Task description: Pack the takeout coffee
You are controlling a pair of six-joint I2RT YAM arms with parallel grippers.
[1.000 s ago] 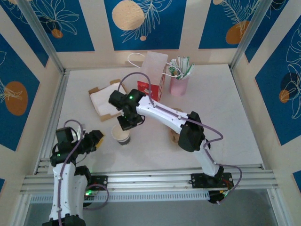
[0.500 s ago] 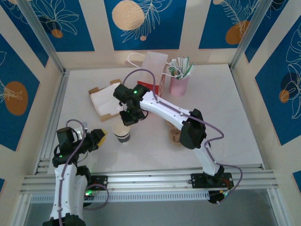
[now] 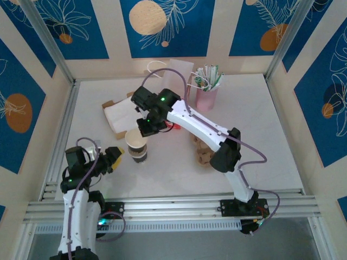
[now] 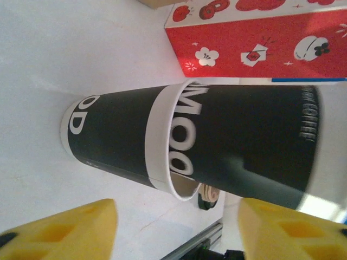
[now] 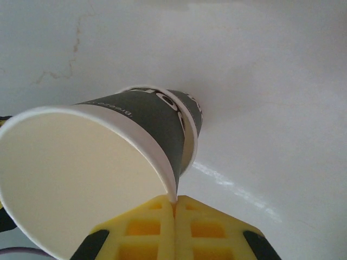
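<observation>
The upper cup [image 3: 135, 140] is nested, so my right gripper should next lift it, carry it across and lower it onto the bare tabletop [image 3: 179, 161] beside the brown cardboard piece to release it.
Two dark paper coffee cups with white lettering are nested near the table's front left. The upper cup [image 3: 135, 140] [image 4: 255, 141] [image 5: 76, 173] is lifted partway out of the lower cup [image 3: 140, 157] [image 4: 114, 135] [image 5: 191, 116], which stands on the table. My right gripper [image 3: 145, 130] [image 5: 174, 199] is shut on the upper cup's rim. To the left of the cups my left gripper [image 3: 113, 157] [image 4: 176, 216] is open, its yellow fingers [image 4: 65, 227] clear of the cups. The red and white paper bag [image 3: 179, 71] [image 4: 260, 38] stands behind the cups.
A pink holder [image 3: 206, 98] with stirrers and packets stands beside the bag. An open cardboard tray [image 3: 120, 116] with white napkins lies at the back left. A brown cardboard piece [image 3: 203, 156] lies under the right arm. Metal rails border the table.
The right gripper has risen and drawn the upper cup partway out of the lower one. The left gripper's fingers have spread wider.
</observation>
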